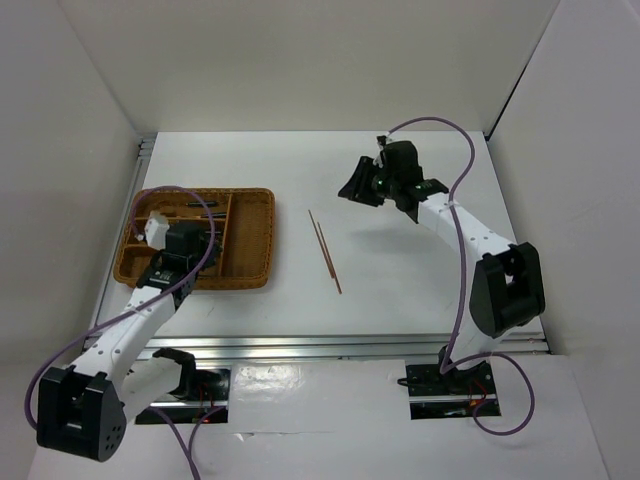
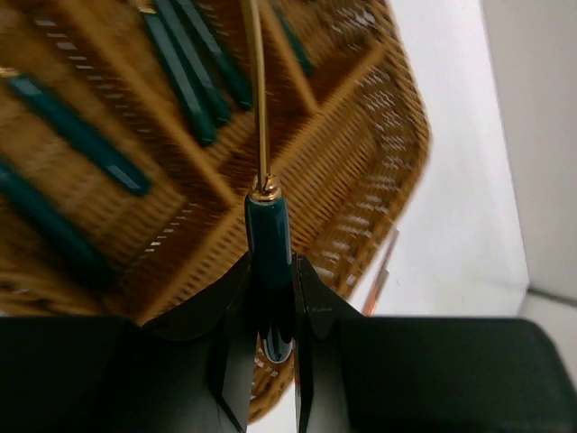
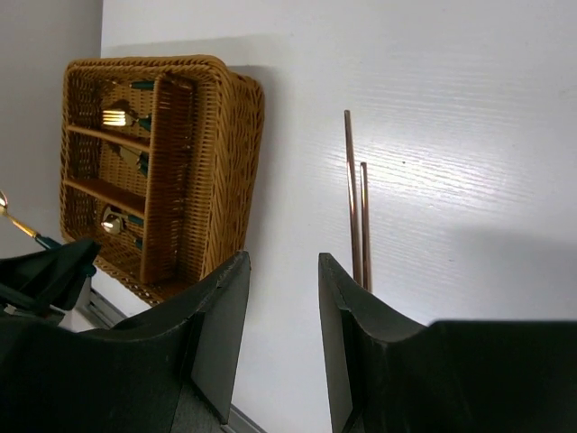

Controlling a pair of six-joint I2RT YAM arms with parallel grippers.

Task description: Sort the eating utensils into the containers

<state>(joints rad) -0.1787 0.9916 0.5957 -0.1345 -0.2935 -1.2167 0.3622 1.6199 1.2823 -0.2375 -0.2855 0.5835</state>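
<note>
My left gripper will first turn and then move down to get into the tray's near section (image 1: 140,262) (image 2: 88,191).
The brown wicker tray (image 1: 268,240) lies at the left and holds several teal-handled utensils in its compartments (image 2: 180,81). My left gripper (image 1: 170,240) hovers over the tray, shut on the teal handle of a gold-shafted utensil (image 2: 269,230) that points away over the dividers, its head out of view. Two thin copper-brown chopsticks (image 1: 325,250) lie side by side on the white table right of the tray. My right gripper (image 1: 365,185) is open and empty, raised above the table beyond the chopsticks. In the right wrist view the chopsticks (image 3: 350,189) run past the right finger (image 3: 347,316).
White walls close in the table on three sides. In the right wrist view the tray (image 3: 230,162) shows a gold fork (image 3: 115,117) and a spoon (image 3: 113,221) in separate compartments. A metal rail (image 1: 300,348) runs along the table's near edge.
</note>
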